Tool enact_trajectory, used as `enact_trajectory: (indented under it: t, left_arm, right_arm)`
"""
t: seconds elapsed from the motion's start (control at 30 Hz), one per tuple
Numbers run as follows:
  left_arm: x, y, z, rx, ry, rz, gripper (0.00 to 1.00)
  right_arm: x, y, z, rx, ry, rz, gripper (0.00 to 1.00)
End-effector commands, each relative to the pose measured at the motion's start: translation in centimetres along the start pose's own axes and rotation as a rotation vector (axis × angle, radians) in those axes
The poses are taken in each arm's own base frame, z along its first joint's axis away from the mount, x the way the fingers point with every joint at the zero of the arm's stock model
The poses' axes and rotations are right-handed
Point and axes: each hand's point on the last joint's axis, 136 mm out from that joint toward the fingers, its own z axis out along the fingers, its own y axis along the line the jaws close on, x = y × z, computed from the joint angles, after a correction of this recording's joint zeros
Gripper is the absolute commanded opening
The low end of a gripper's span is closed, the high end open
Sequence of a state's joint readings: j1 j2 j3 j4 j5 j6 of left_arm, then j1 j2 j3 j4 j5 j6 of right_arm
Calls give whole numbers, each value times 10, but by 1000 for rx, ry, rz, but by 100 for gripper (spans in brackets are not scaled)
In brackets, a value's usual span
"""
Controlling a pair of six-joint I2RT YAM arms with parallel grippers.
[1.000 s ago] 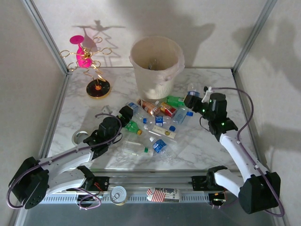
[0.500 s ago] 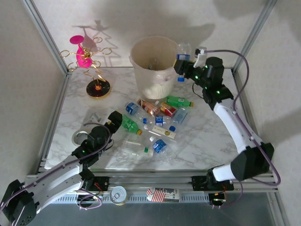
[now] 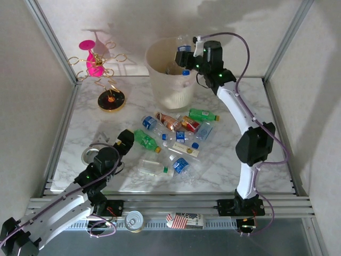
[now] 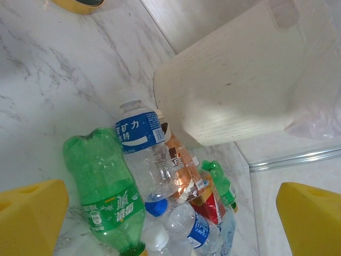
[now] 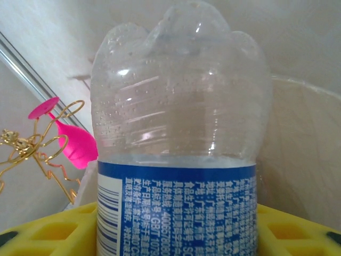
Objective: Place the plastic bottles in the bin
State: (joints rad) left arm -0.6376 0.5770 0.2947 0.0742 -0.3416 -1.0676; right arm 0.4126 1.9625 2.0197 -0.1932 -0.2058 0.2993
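Note:
My right gripper shifts toward the middle of the bin's opening next and releases the clear plastic bottle (image 3: 185,71), because it is still close to the bin's rim.
My right gripper (image 3: 184,57) is shut on a clear plastic bottle (image 3: 185,71) with a blue label and blue cap, held over the mouth of the cream ribbed bin (image 3: 160,92). In the right wrist view the bottle (image 5: 178,133) stands between the yellow pads (image 5: 48,234), with the bin's inside (image 5: 306,160) behind it. Several more bottles (image 3: 176,133) lie heaped in the middle of the table. My left gripper (image 3: 125,140) is open just left of a green bottle (image 3: 145,141). In the left wrist view the green bottle (image 4: 101,181) and a blue-labelled one (image 4: 141,144) lie ahead of the open gripper (image 4: 170,224).
A pink-and-gold wire ornament stand (image 3: 101,69) stands at the back left. A silver ring (image 3: 89,156) lies by the left arm. A tin can (image 3: 133,220) and a small printed box (image 3: 184,220) sit on the front rail. Metal frame posts border the marble table (image 3: 240,154).
My right arm has lifted the clear bottle from the right of the pile up and leftward to above the bin. My left arm has drawn back toward the near left.

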Motion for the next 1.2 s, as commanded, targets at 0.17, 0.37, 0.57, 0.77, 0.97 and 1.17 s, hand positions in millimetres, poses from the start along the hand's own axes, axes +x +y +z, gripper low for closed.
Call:
enact_trajectory:
  t: [0.17,0.37,0.57,0.77,0.97,1.17]
  left_arm:
    - [-2,11,-3,-37,-9,4,100]
    - [-2,10,-3,-35,-5,6,100]
    - [-4,9,-4,-36,-11,8,100]
    - [-5,9,-4,-38,-17,11,100]
    - [-5,10,-3,-45,-15,14,100]
    - [-3,16,0,-74,-18,2,99]
  right_arm:
    - [19,-17,28,73,73,-31,51]
    - [27,-25,44,92,95,-38,60]
    - [23,-18,51,55,82,-37,71]
    - [24,-16,52,53,83,-39,88]
    - [0,-3,34,45,37,-67,93]
    - [-26,24,-5,23,-20,-116,99]
